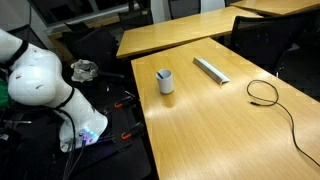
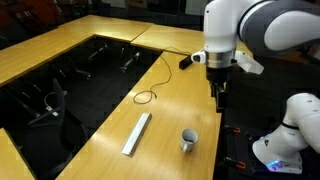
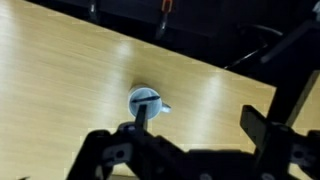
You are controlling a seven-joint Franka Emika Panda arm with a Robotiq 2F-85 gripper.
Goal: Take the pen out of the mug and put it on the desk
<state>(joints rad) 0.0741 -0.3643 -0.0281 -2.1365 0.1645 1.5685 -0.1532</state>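
The pen tip [image 3: 157, 97] poking above the mug's rim lies below and to the left in the wrist view, so next my gripper should descend that way around it.
A small white mug shows in both exterior views [image 1: 165, 81] [image 2: 189, 140], standing upright on the wooden desk [image 1: 220, 120] near its edge. A dark pen [image 3: 146, 97] lies across the inside of the mug [image 3: 146, 101] in the wrist view; its tip also shows in an exterior view [image 1: 163, 73]. My gripper [image 2: 218, 95] hangs above the desk, well above the mug and off to one side. In the wrist view the gripper [image 3: 197, 125] is open and empty, and its left finger overlaps the mug's lower rim.
A grey bar [image 2: 136, 133] [image 1: 211, 69] lies flat on the desk beyond the mug. A black cable [image 2: 147, 96] [image 1: 265, 92] loops across the desk. The desk edge drops to a dark floor with chairs [image 2: 60, 95]. The robot's white base [image 1: 30, 75] stands beside the desk.
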